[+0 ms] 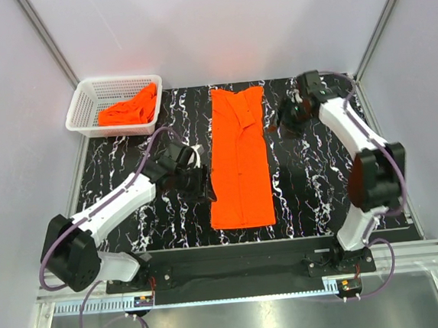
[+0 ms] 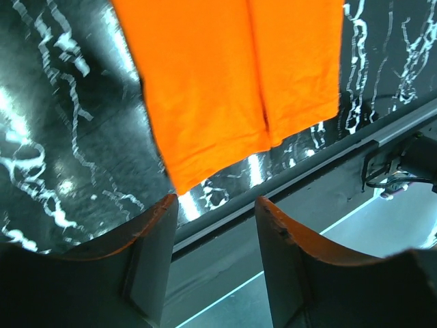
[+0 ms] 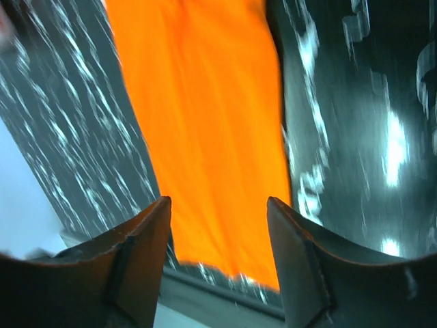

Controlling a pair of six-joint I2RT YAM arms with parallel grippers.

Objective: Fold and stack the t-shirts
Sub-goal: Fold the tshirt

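Next, the right gripper moves back and down onto the folded t-shirt's near corner point(image 1: 273, 223) point(image 3: 274, 283) on its own side. The left gripper already stands by the t-shirt's opposite near corner.
One orange t-shirt point(image 1: 238, 158) lies on the black marbled table point(image 1: 314, 194), folded lengthwise into a long narrow strip from the far edge to near the front. It also shows in the left wrist view point(image 2: 232, 75) and the right wrist view point(image 3: 205, 123). A second orange t-shirt point(image 1: 131, 109) lies crumpled in the white mesh basket point(image 1: 90, 98). My left gripper point(image 1: 202, 182) is open and empty just left of the strip's lower half. My right gripper point(image 1: 283, 121) is open and empty, to the right of the strip's upper part.
The basket stands at the table's far left corner. White walls enclose the table on three sides. A metal rail point(image 1: 237, 284) runs along the near edge by the arm bases.
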